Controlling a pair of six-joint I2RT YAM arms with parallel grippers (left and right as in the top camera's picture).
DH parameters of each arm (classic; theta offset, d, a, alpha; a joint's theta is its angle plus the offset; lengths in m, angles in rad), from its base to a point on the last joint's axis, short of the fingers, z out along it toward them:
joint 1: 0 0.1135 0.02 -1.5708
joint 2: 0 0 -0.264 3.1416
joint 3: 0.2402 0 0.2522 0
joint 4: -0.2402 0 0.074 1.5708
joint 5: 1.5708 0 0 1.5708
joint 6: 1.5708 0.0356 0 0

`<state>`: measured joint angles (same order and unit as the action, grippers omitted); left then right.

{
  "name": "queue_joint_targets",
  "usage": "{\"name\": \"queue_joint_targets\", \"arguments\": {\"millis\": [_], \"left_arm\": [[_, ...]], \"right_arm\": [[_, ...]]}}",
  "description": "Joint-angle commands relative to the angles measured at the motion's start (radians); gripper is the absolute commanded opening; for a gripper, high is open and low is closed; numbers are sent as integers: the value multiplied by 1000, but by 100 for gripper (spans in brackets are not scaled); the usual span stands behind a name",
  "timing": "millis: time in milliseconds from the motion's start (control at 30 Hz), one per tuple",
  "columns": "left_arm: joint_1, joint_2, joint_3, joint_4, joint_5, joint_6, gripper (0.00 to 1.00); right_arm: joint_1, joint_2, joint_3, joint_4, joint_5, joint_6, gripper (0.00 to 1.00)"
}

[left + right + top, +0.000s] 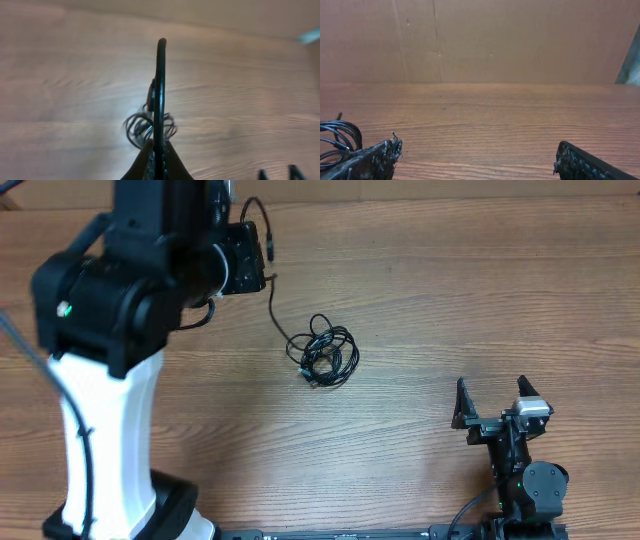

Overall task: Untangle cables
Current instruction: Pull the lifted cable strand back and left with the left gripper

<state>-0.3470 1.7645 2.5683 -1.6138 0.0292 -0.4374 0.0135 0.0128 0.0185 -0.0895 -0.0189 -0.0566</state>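
I will next lower my left gripper toward the empty table beside the tangled bundle to let go of the piece of cable.
A thin black cable lies on the wooden table with its tangled bundle near the middle. One strand runs up and to the left from the bundle to my left gripper. In the left wrist view the left gripper is shut on this strand, which arches over above the jaws, and the bundle lies on the table below. My right gripper is open and empty at the lower right, well apart from the bundle. In the right wrist view its fingers are spread wide, and part of the bundle shows at the left edge.
The left arm's white and black body fills the left side of the overhead view. The wooden table stretches to the right. A brown wall stands behind the table in the right wrist view.
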Motion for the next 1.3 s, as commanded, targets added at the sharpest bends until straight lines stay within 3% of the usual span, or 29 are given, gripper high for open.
{"name": "queue_joint_targets", "arguments": {"millis": [0,167,400,700,1100,1167,1267], "left_arm": [[0,70,4,-29,32,-42,4],[-1,125,4,-40,224,-41,4],[-1,138,4,-40,219,-40,4],[-1,145,-36,-76,-154,-71,4],[1,145,-230,-20,-392,-116,6],[3,145,-245,-18,-407,-128,13],[13,145,-257,-12,-406,-128,39]], "right_arm": [[0,-10,-10,5,7,-4,100],[0,-10,-10,5,6,-4,100],[0,-10,-10,5,7,-4,100],[0,-10,-10,5,7,-4,100],[0,-10,-10,5,7,-4,100],[0,-10,-10,5,7,-4,100],[0,-10,-10,5,7,-4,100]]}}
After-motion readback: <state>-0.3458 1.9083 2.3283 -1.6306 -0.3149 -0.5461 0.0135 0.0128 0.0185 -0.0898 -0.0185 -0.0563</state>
